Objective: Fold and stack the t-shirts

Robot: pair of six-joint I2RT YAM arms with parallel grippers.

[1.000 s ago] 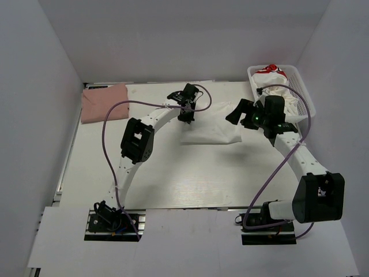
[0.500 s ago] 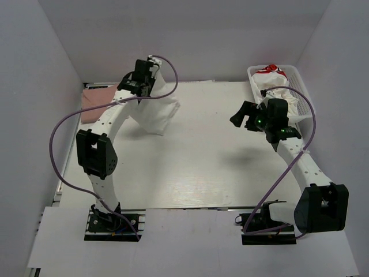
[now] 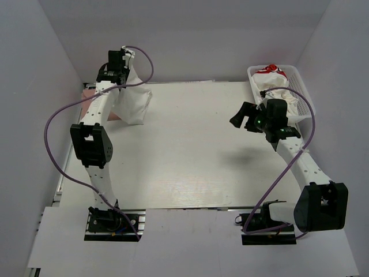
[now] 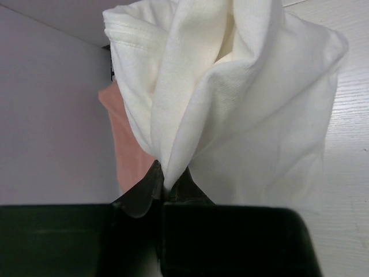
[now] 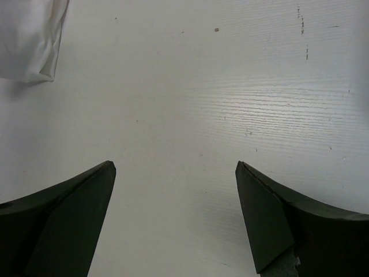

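The white t-shirt goes left in the top view over the dusty-pink t-shirt [image 3: 89, 104] [image 4: 124, 150] next, since the dusty-pink t-shirt lies that way. My left gripper carries it there and then releases it.
A folded white t-shirt [image 3: 136, 104] hangs from my left gripper [image 3: 118, 66] at the table's far left corner. In the left wrist view the jaws [image 4: 164, 182] are shut on a pinched fold of that white t-shirt [image 4: 242, 115]. The dusty-pink t-shirt [image 4: 124, 150] lies flat under and behind it, and only its edge [image 3: 86, 94] shows from above. My right gripper [image 3: 239, 115] hovers open over bare table left of the basket, and nothing sits between its fingers [image 5: 176, 167]. A corner of the white t-shirt [image 5: 29, 40] shows far off in the right wrist view.
A white mesh basket [image 3: 304, 86] stands at the back right with more t-shirts in it, one with a red print [image 3: 269, 70]. White walls close in the table on the left, back and right. A purple cable loops off each arm.
My left arm has swung from the middle of the table to the far left corner, carrying the white t-shirt over the pink one. The right gripper has barely moved.
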